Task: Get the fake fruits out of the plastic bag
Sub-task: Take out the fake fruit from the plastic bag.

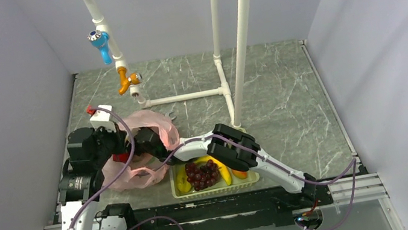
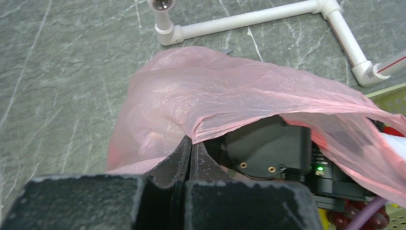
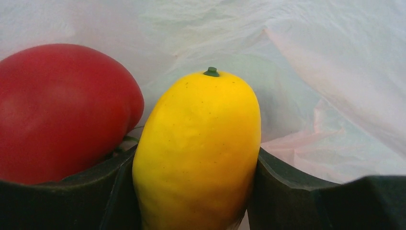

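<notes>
The robot should move its right gripper from the bag over the green basket (image 1: pixel 213 190) and release the fruit, because the basket is to the gripper's right in the top view.
The pink plastic bag (image 1: pixel 143 137) lies at the left of the table, also in the left wrist view (image 2: pixel 206 98). My left gripper (image 2: pixel 191 143) is shut on the bag's rim and holds it up. My right gripper (image 3: pixel 196 163) is inside the bag, shut on a yellow-orange oval fruit (image 3: pixel 198 148); its head is partly under the plastic in the top view (image 1: pixel 151 142). A red round fruit (image 3: pixel 57 110) lies against the oval's left side. The grape bunch (image 1: pixel 201 175) and a yellow banana-like piece (image 1: pixel 223 173) lie in the pale green basket (image 1: pixel 213 190).
The basket stands right of the bag near the front edge. A white pipe frame (image 1: pixel 225 90) with an upright post stands behind. A pipe with blue and orange taps (image 1: pixel 109 50) hangs at the back left. Grey walls enclose the table.
</notes>
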You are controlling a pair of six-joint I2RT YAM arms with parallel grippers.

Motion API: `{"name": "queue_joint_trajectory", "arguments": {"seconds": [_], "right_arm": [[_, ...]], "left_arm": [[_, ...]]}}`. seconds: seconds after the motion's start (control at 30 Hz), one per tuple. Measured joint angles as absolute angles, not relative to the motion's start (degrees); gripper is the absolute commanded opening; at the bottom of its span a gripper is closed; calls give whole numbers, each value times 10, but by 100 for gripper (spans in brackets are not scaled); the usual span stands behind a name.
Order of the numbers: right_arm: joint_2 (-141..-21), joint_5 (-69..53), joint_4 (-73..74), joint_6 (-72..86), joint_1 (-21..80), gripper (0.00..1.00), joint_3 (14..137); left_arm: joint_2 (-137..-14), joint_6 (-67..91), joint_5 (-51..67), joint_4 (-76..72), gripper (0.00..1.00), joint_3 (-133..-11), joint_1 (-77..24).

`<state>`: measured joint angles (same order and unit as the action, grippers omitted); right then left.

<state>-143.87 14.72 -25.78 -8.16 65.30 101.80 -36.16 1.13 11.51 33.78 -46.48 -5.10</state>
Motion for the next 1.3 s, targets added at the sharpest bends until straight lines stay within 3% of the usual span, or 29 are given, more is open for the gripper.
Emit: {"name": "queue_joint_trajectory", "arguments": {"seconds": [0.4,0.63,0.87,1.3], "right_arm": [[-1287,135,-313,-77,659,0,827],[-1184,96,-346,-49,660,0,790],[-1160,53,-334,-22,663,0,774],[-1056,-176,-257,103,669,0,712]], "left_arm": [[-255,-4,24,298,0,-389,-54],[-242,-9,14,293,0,-355,-54],[-240,-15,16,276,0,-354,-54],[-229,-20,16,273,0,-354,-54]]}}
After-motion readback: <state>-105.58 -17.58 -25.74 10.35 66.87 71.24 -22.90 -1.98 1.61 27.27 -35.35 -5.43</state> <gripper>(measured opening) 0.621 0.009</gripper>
